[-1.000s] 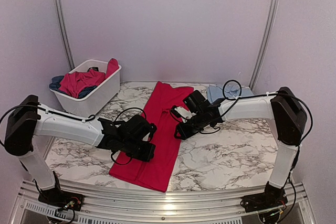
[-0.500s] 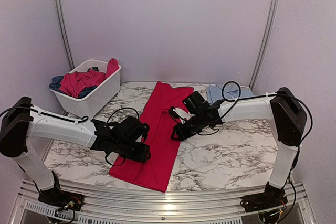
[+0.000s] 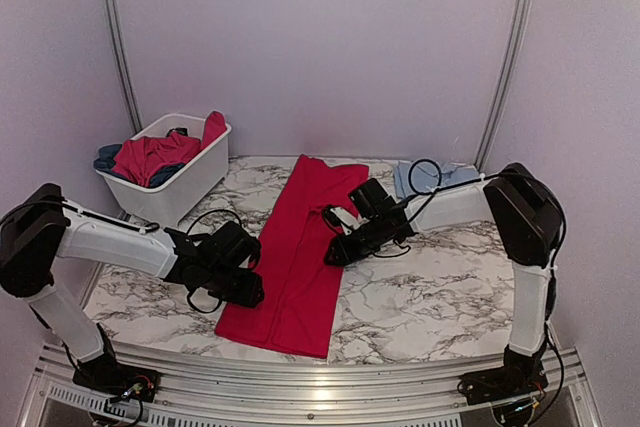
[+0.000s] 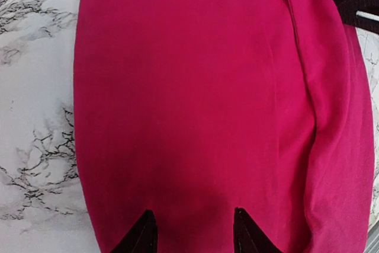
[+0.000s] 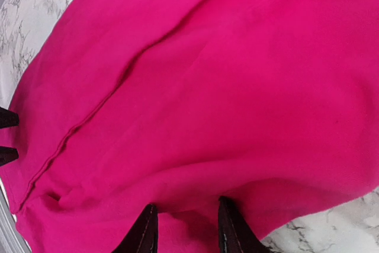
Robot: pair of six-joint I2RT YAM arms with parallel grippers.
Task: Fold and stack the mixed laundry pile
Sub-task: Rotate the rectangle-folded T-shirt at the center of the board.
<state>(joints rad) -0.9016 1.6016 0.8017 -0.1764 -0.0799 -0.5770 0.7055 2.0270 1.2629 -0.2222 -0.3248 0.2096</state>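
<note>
I will next pull my left gripper's fingers back to the garment's near corner on the basket side, because they are over flat cloth.
A long bright red garment (image 3: 300, 247) lies folded lengthwise down the middle of the marble table. It fills the left wrist view (image 4: 195, 87) and the right wrist view (image 5: 207, 75). My left gripper (image 3: 255, 285) is at the garment's left edge near its front end, and its jaws (image 4: 192, 232) are open over flat red cloth. My right gripper (image 3: 332, 253) is at the garment's right edge around the middle. Its jaws (image 5: 186, 229) are open, with a raised fold of red cloth lying just ahead of the fingertips (image 5: 145, 232).
A white plastic basket (image 3: 190, 187) stands at the back left, holding red and dark blue garments (image 3: 150, 155). A folded light blue shirt (image 3: 415, 177) lies at the back right, behind the right arm. Bare marble (image 3: 440, 297) shows right of the garment.
My left gripper has drawn back to the left, off the garment's front end to its left edge. The garment's front end now lies slightly further right. My right gripper has shifted slightly left.
</note>
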